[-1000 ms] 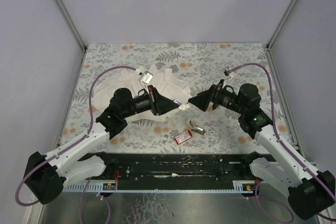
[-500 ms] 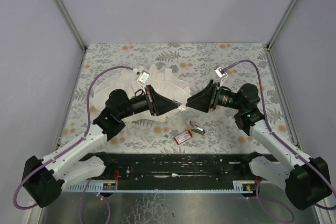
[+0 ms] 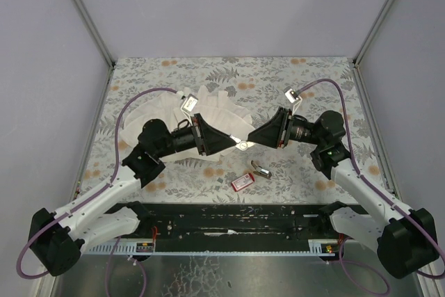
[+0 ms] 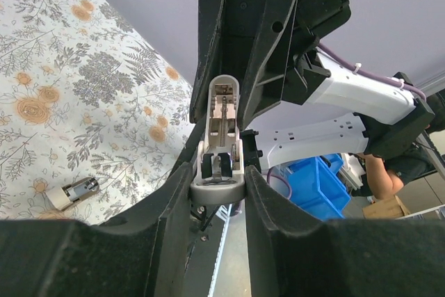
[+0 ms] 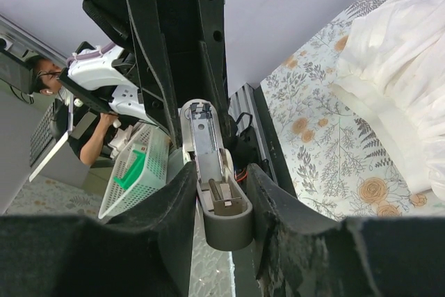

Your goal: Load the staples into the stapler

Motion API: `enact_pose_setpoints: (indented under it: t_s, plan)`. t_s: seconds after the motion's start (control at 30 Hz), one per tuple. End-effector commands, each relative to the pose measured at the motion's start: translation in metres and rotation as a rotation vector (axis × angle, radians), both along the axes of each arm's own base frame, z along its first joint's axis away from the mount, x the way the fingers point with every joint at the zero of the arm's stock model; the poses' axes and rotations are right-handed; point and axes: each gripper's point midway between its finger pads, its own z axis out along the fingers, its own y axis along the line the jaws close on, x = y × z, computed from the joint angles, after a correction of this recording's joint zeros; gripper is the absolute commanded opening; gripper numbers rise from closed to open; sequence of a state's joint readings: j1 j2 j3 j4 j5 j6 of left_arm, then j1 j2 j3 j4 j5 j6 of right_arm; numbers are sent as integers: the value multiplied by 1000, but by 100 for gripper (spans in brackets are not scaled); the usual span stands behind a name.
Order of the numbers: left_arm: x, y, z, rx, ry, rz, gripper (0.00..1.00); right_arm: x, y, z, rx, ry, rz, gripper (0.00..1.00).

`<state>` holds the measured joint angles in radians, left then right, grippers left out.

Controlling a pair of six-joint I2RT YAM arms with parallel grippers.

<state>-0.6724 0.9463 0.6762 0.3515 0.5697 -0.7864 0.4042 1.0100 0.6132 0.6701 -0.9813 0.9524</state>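
The right gripper tips downward next and lowers the stapler (image 3: 243, 145) onto the bare table beside the metal piece, away from the red box (image 3: 242, 181), because that spot is clear.
The stapler (image 3: 243, 145), small and grey-silver, hangs in mid-air over the table's middle with a gripper on each end. My left gripper (image 3: 236, 142) is shut on one end. In the left wrist view the stapler (image 4: 224, 130) stands up between the pads of that gripper (image 4: 219, 180). My right gripper (image 3: 252, 141) is shut on the other end. In the right wrist view the stapler's open metal channel (image 5: 208, 137) points away from that gripper (image 5: 221, 179). The red box (image 3: 242, 181) lies on the table below. The staples themselves are not visible.
A small silvery-dark metal piece (image 3: 260, 168) lies beside the red box and also shows in the left wrist view (image 4: 76, 194). A big white pleated cloth (image 3: 208, 113) lies behind the left arm. The black rail (image 3: 229, 217) runs along the near edge.
My right gripper came in toward the left one and closed from wide open onto the stapler's free end. The left gripper kept its hold and barely moved.
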Motion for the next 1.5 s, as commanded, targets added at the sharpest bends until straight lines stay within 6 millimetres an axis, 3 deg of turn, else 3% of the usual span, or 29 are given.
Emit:
enact_pose_setpoints:
  t_s: [0.0, 0.1, 0.13, 0.17, 0.23, 0.47, 0.57, 0.73, 0.9, 1.17, 1.47]
  plan:
    - [5, 5, 20, -47, -63, 45, 9, -9, -1, 12, 21, -69, 14, 5]
    - [11, 9, 12, -1, -60, 85, 65, 1, -4, 9, -2, -90, -60, 1]
    - [15, 12, 9, 22, -62, 112, 79, 6, -5, 4, -28, -90, -93, 0]
    - [19, 16, 7, 45, -66, 145, 89, 13, -7, -1, -61, -94, -132, 0]
    - [28, 27, 3, 97, -77, 219, 99, 23, -13, -12, -136, -111, -198, 0]
    - [80, 102, 5, 341, -138, 550, 100, 62, -54, -69, -499, -227, -449, 0]
    - [103, 129, -9, 471, -130, 647, 100, 77, -74, -88, -603, -269, -553, 0]
    - [131, 159, -28, 583, -104, 774, 100, 94, -95, -115, -684, -288, -681, 0]
    - [147, 183, -35, 664, -157, 900, 100, 107, -104, -150, -785, -257, -717, 0]
    - [142, 196, -43, 693, -190, 948, 100, 107, -112, -195, -882, -223, -710, 0]
    - [139, 195, -41, 662, -180, 951, 100, 108, -106, -208, -905, -202, -683, 0]
